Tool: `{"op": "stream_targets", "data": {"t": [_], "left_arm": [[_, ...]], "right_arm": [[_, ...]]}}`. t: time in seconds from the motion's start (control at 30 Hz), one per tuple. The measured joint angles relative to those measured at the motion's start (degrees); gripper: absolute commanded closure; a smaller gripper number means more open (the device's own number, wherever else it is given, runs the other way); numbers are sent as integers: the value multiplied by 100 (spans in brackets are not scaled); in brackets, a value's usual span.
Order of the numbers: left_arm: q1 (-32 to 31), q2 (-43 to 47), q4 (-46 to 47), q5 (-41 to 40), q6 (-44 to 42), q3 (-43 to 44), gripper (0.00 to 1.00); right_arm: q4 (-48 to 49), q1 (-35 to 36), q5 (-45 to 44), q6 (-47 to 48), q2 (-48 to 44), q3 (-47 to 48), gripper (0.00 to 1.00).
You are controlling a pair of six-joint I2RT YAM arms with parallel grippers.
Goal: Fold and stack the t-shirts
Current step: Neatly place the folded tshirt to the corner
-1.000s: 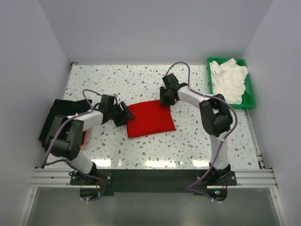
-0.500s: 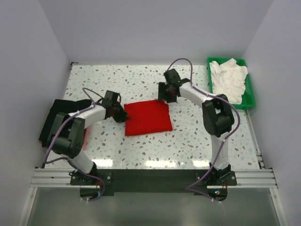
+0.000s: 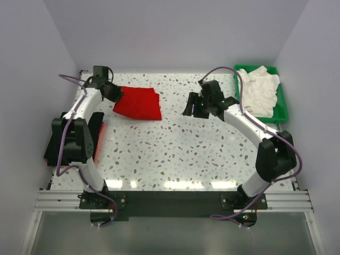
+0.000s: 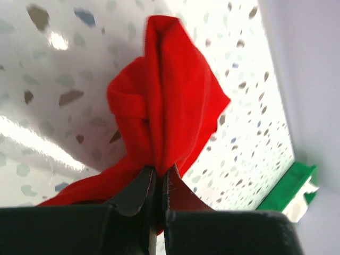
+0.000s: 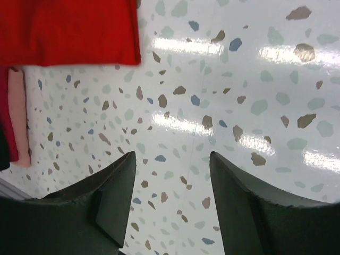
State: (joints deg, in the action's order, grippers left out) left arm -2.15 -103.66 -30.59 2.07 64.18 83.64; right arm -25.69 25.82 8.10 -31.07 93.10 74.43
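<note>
I will next move my left gripper up, then left in the top view and back, over the black t-shirt to let go, since the stack is there.
The folded red t-shirt [image 3: 138,104] is at the far left of the speckled table. My left gripper [image 3: 115,93] is shut on its left edge. In the left wrist view the red t-shirt [image 4: 164,101] bunches up from the pinched fold between the jaws of the left gripper [image 4: 159,171]. My right gripper [image 3: 192,105] hangs open over bare table right of centre, apart from the cloth. In the right wrist view, nothing lies between the fingers of the right gripper [image 5: 172,158], and a corner of the red t-shirt [image 5: 69,26] shows at the top left. White t-shirts [image 3: 257,89] fill the green tray.
The green tray [image 3: 282,109] stands at the back right corner. A black t-shirt [image 3: 57,139] lies over the table's left edge, with red and pink cloth [image 3: 98,142] under it. Grey walls close in the table [image 3: 175,149] at the back and both sides.
The left gripper closed on the red t-shirt's left edge and took it from the table's centre to the far left. The right gripper let go of its corner, opened part way and moved up.
</note>
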Motion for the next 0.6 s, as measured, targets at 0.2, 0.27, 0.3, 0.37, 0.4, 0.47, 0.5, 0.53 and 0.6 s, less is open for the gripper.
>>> {"op": "stream_targets", "data": {"t": [0.2, 0.27, 0.3, 0.37, 0.4, 0.47, 0.5, 0.53, 0.6], "left_arm": [[673, -216, -472, -208, 79, 885, 100], [905, -216, -555, -247, 74, 1064, 100], [1032, -216, -586, -249, 68, 1145, 100], [1314, -216, -647, -249, 9, 1255, 100], [1451, -216, -675, -249, -33, 1292, 100], [1690, -216, -767, -249, -136, 1344, 100], [1803, -216, -820, -254, -192, 1377, 100], [1908, -216, -870, -258, -249, 1410, 100], [2070, -216, -988, -258, -380, 1497, 100]], "right_arm": [[-7, 68, 192, 0, -105, -485, 39], [-2, 87, 205, 0, -122, -514, 39], [0, 92, 216, 0, -151, -522, 39], [2, 94, 225, 2, -225, -529, 39], [4, 94, 232, 2, -264, -529, 39], [9, 101, 247, 2, -323, -529, 39], [13, 103, 251, 2, -341, -529, 39], [15, 107, 260, 2, -350, -529, 39], [13, 118, 269, 2, -350, -531, 39]]}}
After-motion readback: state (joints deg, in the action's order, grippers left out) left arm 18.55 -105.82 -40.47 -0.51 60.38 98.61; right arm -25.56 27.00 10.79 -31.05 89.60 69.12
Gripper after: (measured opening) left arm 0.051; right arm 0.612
